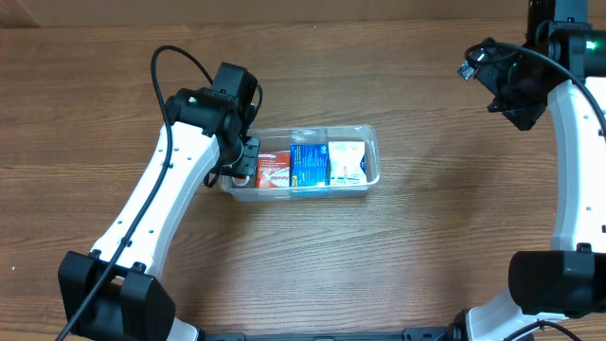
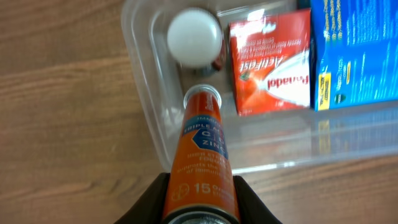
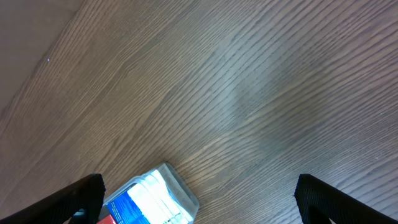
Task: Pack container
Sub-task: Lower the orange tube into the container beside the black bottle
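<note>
The orange tube will go down into the container's still empty corner, between the red box (image 1: 274, 169) and the container's end, and my left gripper will then release it.
The clear plastic container (image 1: 371, 152) lies mid-table holding a red box (image 1: 274, 169), a blue box (image 1: 310, 165) and a white box (image 1: 347, 162). My left gripper (image 1: 244, 163) is shut on an orange tube (image 2: 203, 162) and holds it over the container's left end (image 2: 140, 93), its tip pointing down inside. A white round cap (image 2: 194, 35) sits in that end beside the red box (image 2: 272, 65). My right gripper (image 1: 516, 99) is open and empty, far right and high; the right wrist view shows the container's corner (image 3: 180, 190).
Bare wooden table surrounds the container. The blue box (image 2: 354, 50) lies next to the red one. The left arm reaches diagonally from the lower left. The right arm stands along the right edge.
</note>
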Robot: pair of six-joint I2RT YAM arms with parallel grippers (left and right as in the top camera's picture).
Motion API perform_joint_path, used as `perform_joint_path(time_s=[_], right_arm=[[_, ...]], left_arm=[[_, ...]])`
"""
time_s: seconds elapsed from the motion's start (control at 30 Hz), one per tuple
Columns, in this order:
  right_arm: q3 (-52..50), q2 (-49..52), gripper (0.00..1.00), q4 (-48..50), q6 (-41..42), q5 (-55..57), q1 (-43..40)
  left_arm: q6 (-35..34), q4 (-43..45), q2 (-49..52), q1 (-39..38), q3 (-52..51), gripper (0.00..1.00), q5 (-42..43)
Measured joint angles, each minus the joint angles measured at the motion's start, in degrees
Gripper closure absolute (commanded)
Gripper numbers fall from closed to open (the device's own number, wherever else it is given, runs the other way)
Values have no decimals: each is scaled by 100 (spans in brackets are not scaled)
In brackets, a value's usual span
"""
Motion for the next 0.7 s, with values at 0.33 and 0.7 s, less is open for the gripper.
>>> perform_joint_path(time_s=[0.33, 0.7], right_arm=[[0, 0, 0, 0, 0, 4, 0], [0, 0, 0, 2, 0, 2, 0]], left_arm=[[2, 785, 2, 0, -813, 79, 24], [-173, 925, 0, 0, -831, 66, 269]])
